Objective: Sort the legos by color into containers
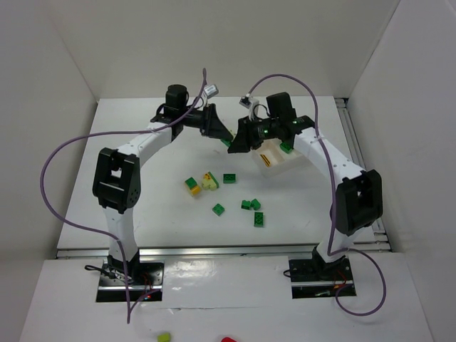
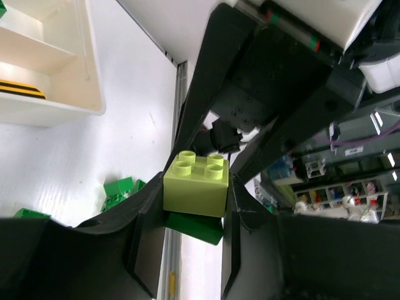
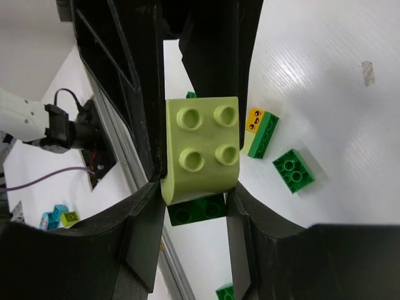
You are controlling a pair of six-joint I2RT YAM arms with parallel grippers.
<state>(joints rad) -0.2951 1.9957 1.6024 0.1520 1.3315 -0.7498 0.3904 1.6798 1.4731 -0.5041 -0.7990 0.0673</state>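
Observation:
The tray's green brick (image 1: pixel 286 147) is toward the right in the top view, away from my left gripper, so my right gripper will go over it to release green with green.
My left gripper (image 1: pixel 226 135) and right gripper (image 1: pixel 239 140) meet fingertip to fingertip above the table's middle back. Both are shut on one joined pair: a pale yellow-green brick (image 2: pixel 195 185) stuck to a dark green brick (image 2: pixel 194 226). The pair also shows in the right wrist view, pale brick (image 3: pixel 201 147) and dark green brick (image 3: pixel 197 209). The white tray (image 1: pixel 279 168) sits just right of the grippers, holding a yellow-and-black piece (image 1: pixel 269 157) and a green brick (image 1: pixel 286 147). Several loose legos lie in front: green ones (image 1: pixel 229 178) (image 1: pixel 251 204), an orange-and-green one (image 1: pixel 192 185).
Purple cables loop above both arms. Metal rails (image 1: pixel 360 153) run along the table's right and near edges. White walls enclose the back and sides. A small yellow-green piece (image 1: pixel 164 336) and a red one (image 1: pixel 228 340) lie off the table near the bases.

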